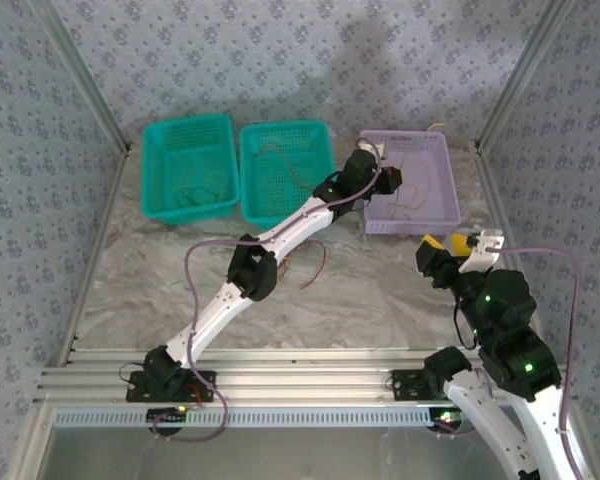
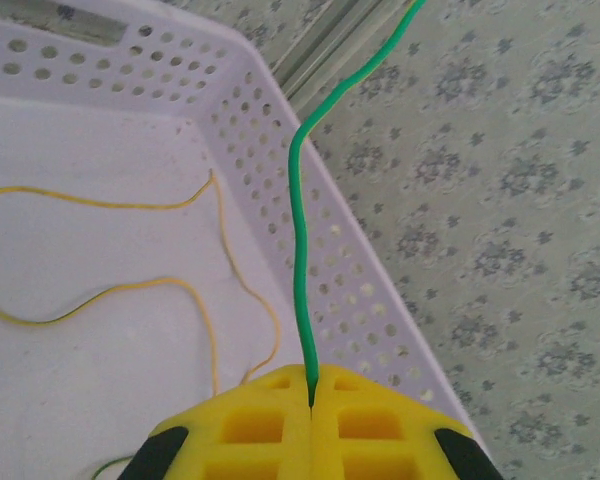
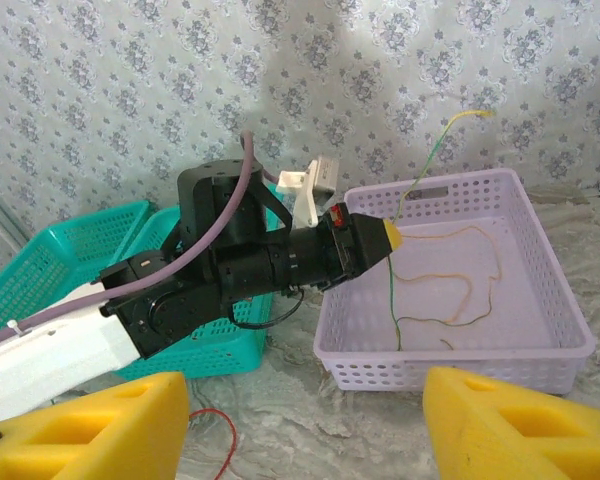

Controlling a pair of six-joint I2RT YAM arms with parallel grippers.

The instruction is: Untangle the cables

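My left gripper sinks slightly toward the lavender basket's bottom below next. It then opens to release the thin green cable (image 2: 298,250), whose lower part already hangs inside.
My left gripper (image 2: 311,390) is shut on a thin green cable (image 2: 298,250), pinched between its yellow fingertips. It hovers over the left part of the lavender basket (image 3: 460,362). Seen from the right wrist, the left gripper (image 3: 390,237) has the cable rising above it to a yellow tip (image 3: 470,115), while the rest hangs down into the basket among yellow loops (image 3: 475,280). A red cable (image 1: 315,265) lies on the table beside the left arm. My right gripper (image 3: 300,430) is open and empty, high over the table in front of the basket.
Two teal baskets (image 1: 190,165) (image 1: 285,165) stand left of the lavender basket (image 1: 420,215), each with a thin cable inside. Patterned walls and metal corner posts close in the back and sides. The left arm (image 1: 280,235) stretches diagonally across the table.
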